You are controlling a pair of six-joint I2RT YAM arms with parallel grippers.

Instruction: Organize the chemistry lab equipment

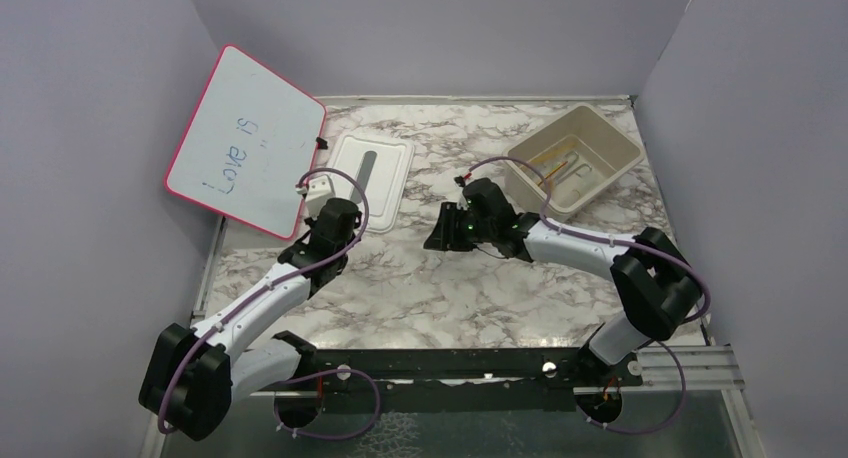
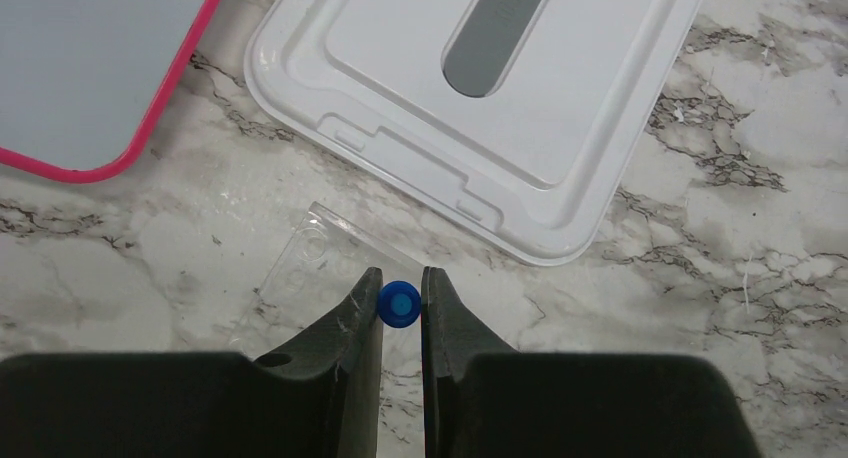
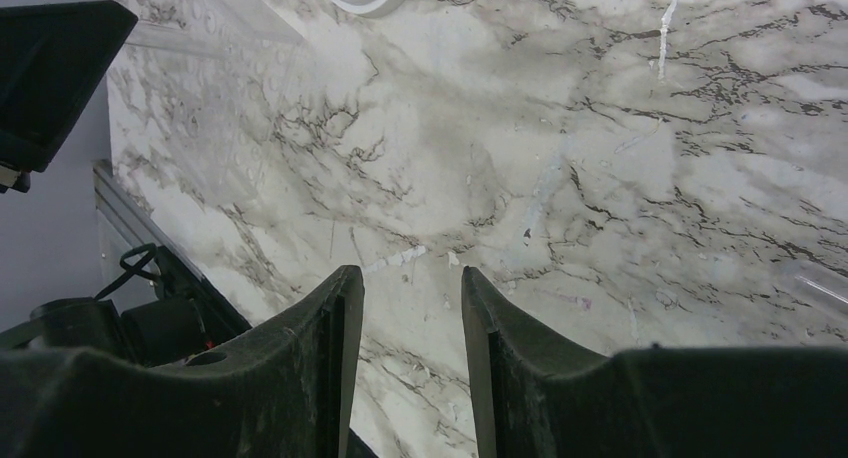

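Note:
A clear rack stands by the lid's near corner, so I will carry the blue-capped tube (image 2: 399,304) a little to the right in the top view and release it in the rack.
In the left wrist view my left gripper (image 2: 402,274) is shut on a blue-capped tube (image 2: 399,304), pinched between the fingertips just above the marble table. A clear plastic rack (image 2: 318,260) lies under and left of the tips. In the top view the left gripper (image 1: 318,192) is between the whiteboard and the white lid. My right gripper (image 3: 410,278) is open and empty over bare marble; it sits mid-table in the top view (image 1: 441,234). Thin amber and orange items (image 1: 556,164) lie in the beige bin (image 1: 612,138). The tongs and brush are not visible.
A white lid with a grey handle strip (image 2: 560,128) lies just beyond the left gripper, also seen from above (image 1: 390,163). The pink-framed whiteboard (image 1: 245,143) leans at the far left. The beige bin stands at the back right. Walls enclose three sides.

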